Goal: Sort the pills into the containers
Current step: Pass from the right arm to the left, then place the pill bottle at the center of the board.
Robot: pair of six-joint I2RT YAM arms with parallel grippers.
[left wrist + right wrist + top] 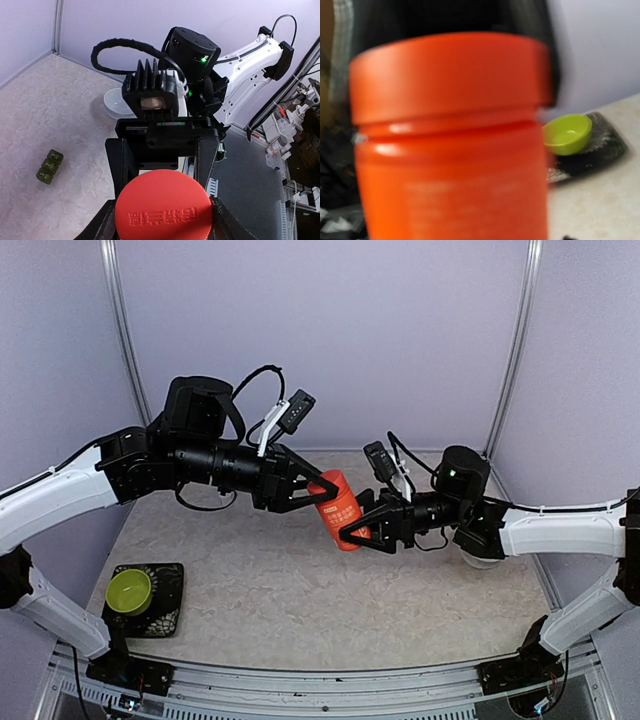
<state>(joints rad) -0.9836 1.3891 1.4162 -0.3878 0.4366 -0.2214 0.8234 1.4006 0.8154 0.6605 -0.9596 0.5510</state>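
Note:
My left gripper holds the tilted bottle and should swing down to the bare tabletop below it and to its left in the top view, turn the bottle upright, and then release it.
An orange bottle point(338, 502) hangs tilted in mid-air between both arms. My left gripper point(318, 490) is shut on its cap end; in the left wrist view the red cap point(162, 200) fills the gap between the fingers. My right gripper point(350, 525) straddles the bottle's lower end. The blurred bottle point(450, 165) fills the right wrist view and hides those fingers, so their grip is unclear. The containers point(49, 166), a short row of dark green cells, lie on the table at the left of the left wrist view. No pills show.
A lime-green bowl point(129, 589) sits on a black tray point(168, 608) at the near left, and this bowl point(567, 133) also shows past the bottle. A white bowl point(117, 102) stands under the right arm. Purple walls close in the table.

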